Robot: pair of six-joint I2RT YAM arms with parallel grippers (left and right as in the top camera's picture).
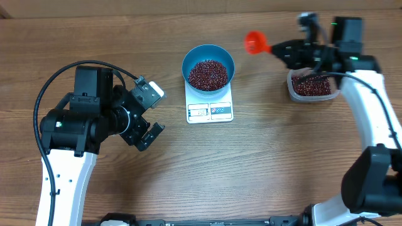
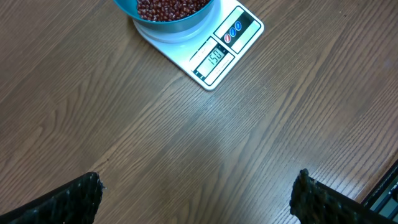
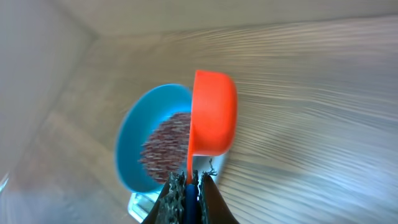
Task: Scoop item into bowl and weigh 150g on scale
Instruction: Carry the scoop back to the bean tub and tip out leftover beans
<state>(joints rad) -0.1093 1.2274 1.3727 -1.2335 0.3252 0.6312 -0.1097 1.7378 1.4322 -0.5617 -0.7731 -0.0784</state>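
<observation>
The right gripper will take the scoop over the bean tub next to tip out leftover beans, and only then come back and down to the bare tabletop nearer than the tub and release the handle, as the scale's display reads the wanted amount.
A blue bowl (image 1: 208, 66) heaped with dark red beans (image 1: 208, 74) stands on the white scale (image 1: 210, 108) at the table's middle. My right gripper (image 1: 281, 50) is shut on the handle of a red-orange measuring cup (image 1: 255, 43), which hangs in the air to the right of the bowl, turned on its side. In the right wrist view the cup (image 3: 213, 115) sits in front of the bowl (image 3: 134, 140), above my gripper (image 3: 188, 180). My left gripper (image 1: 152, 113) stands open and holds nothing, left of the scale. Its wrist view shows the scale (image 2: 214, 56) ahead of the wide-apart fingers (image 2: 74, 199).
A clear plastic tub (image 1: 312, 86) holding more beans sits at the right, under the right arm. The left arm's black cable loops over the table's left side. The table's front edge runs along the bottom of the overhead view.
</observation>
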